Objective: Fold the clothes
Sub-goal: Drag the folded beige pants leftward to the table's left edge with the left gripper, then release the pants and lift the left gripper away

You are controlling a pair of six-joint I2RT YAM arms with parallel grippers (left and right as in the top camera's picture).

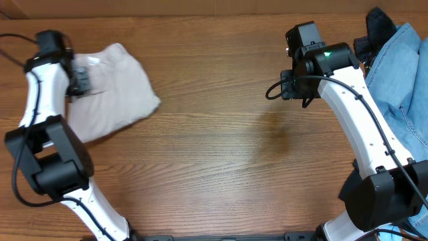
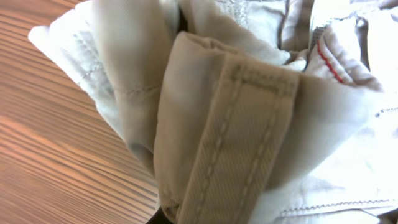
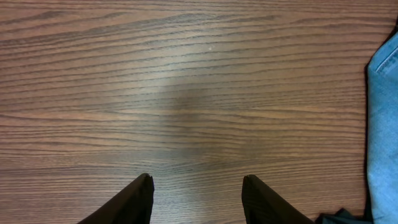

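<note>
My left gripper slides to the left in the overhead view next, dragging the trousers (image 1: 114,87) onto the bare wood beside them. It then releases, since that part of the table is empty.
The pale beige trousers (image 1: 114,87) lie folded into a compact bundle at the far left of the table. My left gripper (image 1: 81,79) is on the bundle's left edge. In the left wrist view the stitched waistband (image 2: 236,137) bunches up right against the camera and hides the fingers; the gripper appears shut on the cloth. My right gripper (image 1: 294,86) hovers over bare wood at the right centre, far from the trousers. In the right wrist view its two dark fingers (image 3: 198,180) stand partly open with nothing between them.
A light blue denim garment (image 1: 401,87) is heaped at the right edge and also shows in the right wrist view (image 3: 382,124). A black garment (image 1: 378,27) lies behind it. Wooden tabletop (image 1: 227,147) stretches between the arms.
</note>
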